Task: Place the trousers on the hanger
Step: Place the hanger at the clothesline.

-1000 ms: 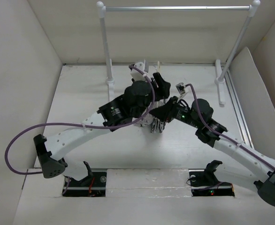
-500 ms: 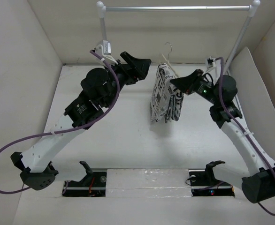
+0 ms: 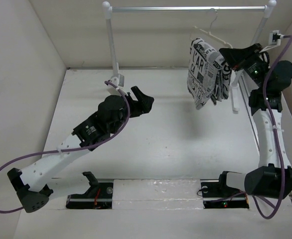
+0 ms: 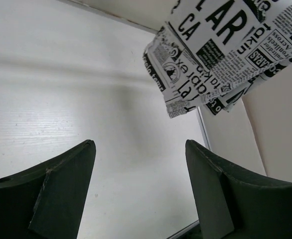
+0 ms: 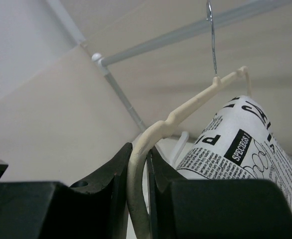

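Note:
My right gripper first carries the hanger's end along the bar next, then opens, to get the hanger's hook at the bar toward the nearer post.
The trousers (image 3: 205, 74), white with black newspaper print, hang folded over the cream hanger (image 3: 212, 35) high at the right end of the rail (image 3: 186, 8). My right gripper (image 3: 224, 55) is shut on the hanger's end; in the right wrist view the hanger (image 5: 186, 109) curves down between the jaws of my right gripper (image 5: 138, 164), its metal hook (image 5: 212, 35) just under the rail, with the trousers (image 5: 240, 149) beside them. My left gripper (image 3: 145, 99) is open and empty over the table's middle. In the left wrist view my left gripper (image 4: 140, 164) is open, with the trousers (image 4: 220, 55) far ahead.
The rail frame's white posts (image 3: 112, 50) stand at the back left and back right. White walls close in the left, back and right. A metal strip (image 3: 254, 117) runs along the table's right side.
My right gripper has carried the hanger with the trousers up and to the right, to just under the rail. My left arm has let go and drawn back left and down.

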`<state>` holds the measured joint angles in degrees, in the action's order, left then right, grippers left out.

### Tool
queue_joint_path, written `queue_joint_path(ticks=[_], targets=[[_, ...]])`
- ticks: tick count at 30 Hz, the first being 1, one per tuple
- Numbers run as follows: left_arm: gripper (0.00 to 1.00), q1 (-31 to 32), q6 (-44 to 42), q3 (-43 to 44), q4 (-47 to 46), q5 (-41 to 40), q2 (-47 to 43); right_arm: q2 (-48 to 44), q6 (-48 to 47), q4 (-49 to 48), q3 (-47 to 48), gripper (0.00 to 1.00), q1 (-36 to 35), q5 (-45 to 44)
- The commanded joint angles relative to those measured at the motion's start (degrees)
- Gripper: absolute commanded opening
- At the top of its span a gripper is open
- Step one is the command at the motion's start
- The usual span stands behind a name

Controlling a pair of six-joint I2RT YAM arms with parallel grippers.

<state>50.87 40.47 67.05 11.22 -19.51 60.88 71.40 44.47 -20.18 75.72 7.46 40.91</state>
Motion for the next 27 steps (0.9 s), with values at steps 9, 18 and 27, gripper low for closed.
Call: queue_joint_path(ticks=[9, 18, 27], targets=[[0.69, -0.6, 0.4, 0.8, -0.4, -1.7, -2.6, 1.2, 2.6, -12.4, 14.3, 0.00, 13.9, 1.5], [0.69, -0.6, 0.0, 0.3, -0.4, -0.7, -1.9, 5.0, 0.4, -10.0, 15.2, 0.00, 19.4, 0.2], [0.69, -0.6, -1.0, 0.5, 0.2, 0.0, -0.6, 11.6, 0.5, -14.1, 17.8, 0.00, 19.4, -4.1]])
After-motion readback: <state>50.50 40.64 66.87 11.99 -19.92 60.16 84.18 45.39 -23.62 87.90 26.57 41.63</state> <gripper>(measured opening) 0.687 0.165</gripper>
